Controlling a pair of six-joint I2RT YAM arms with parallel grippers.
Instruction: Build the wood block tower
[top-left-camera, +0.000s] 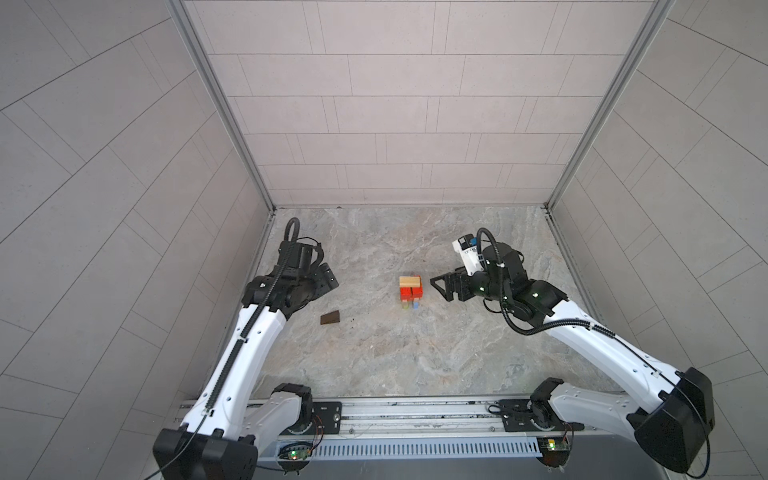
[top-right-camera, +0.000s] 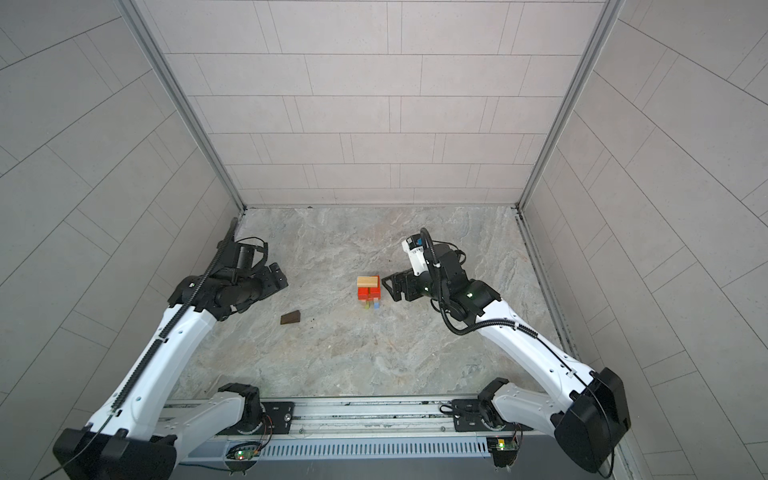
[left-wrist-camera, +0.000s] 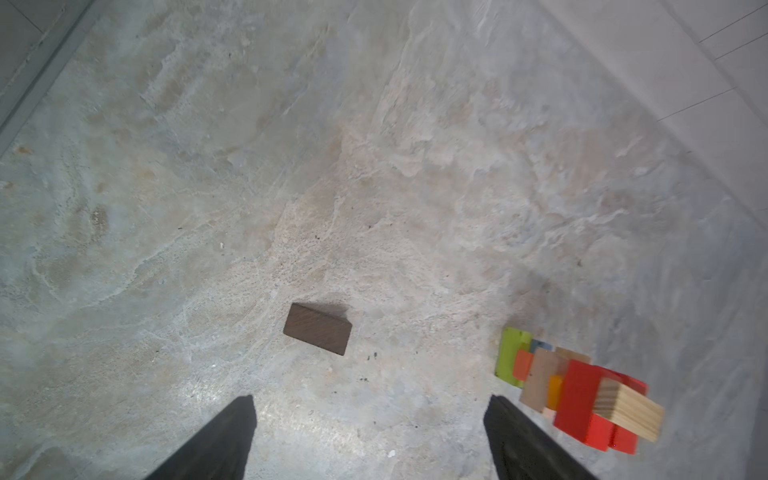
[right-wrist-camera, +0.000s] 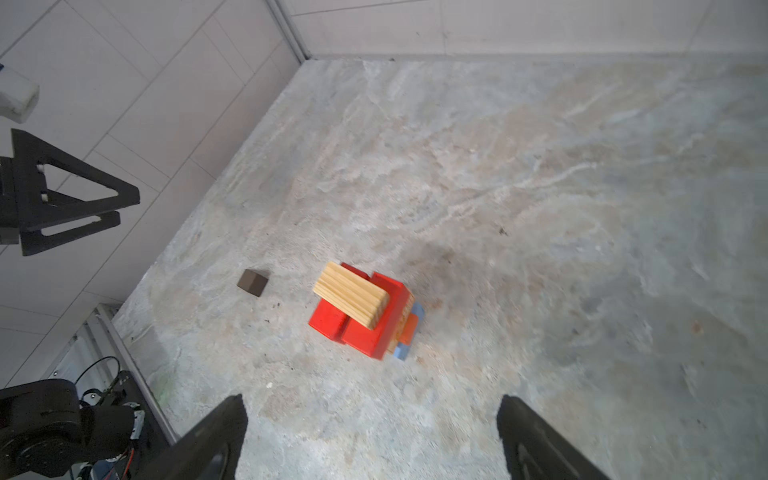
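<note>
The dark brown block lies lower down beyond the tower (top-left-camera: 411, 291), so my right gripper will move across to it and go down over its tower-side end (top-left-camera: 336, 316) to close.
The tower (top-left-camera: 411, 291) (top-right-camera: 368, 289) stands mid-table: lime green and light blue bars lowest, orange and tan between, a red layer, and one tan block on top (right-wrist-camera: 351, 300). In the left wrist view the tower (left-wrist-camera: 582, 395) lies just beyond one finger. A dark brown block (top-left-camera: 331, 318) (top-right-camera: 291, 318) (left-wrist-camera: 318, 329) (right-wrist-camera: 252, 282) lies flat and alone, left of the tower. My left gripper (top-left-camera: 330, 278) (top-right-camera: 280, 277) (left-wrist-camera: 370, 403) hovers open and empty, behind the brown block. My right gripper (top-left-camera: 439, 287) (top-right-camera: 390, 287) (right-wrist-camera: 370, 405) is open and empty just right of the tower, apart from it.
Tiled walls close in the marbled table (top-left-camera: 415, 353) on three sides. A metal rail (top-left-camera: 415, 411) carrying both arm bases runs along the front edge. The left gripper (right-wrist-camera: 70, 203) shows in the right wrist view, near the left wall.
</note>
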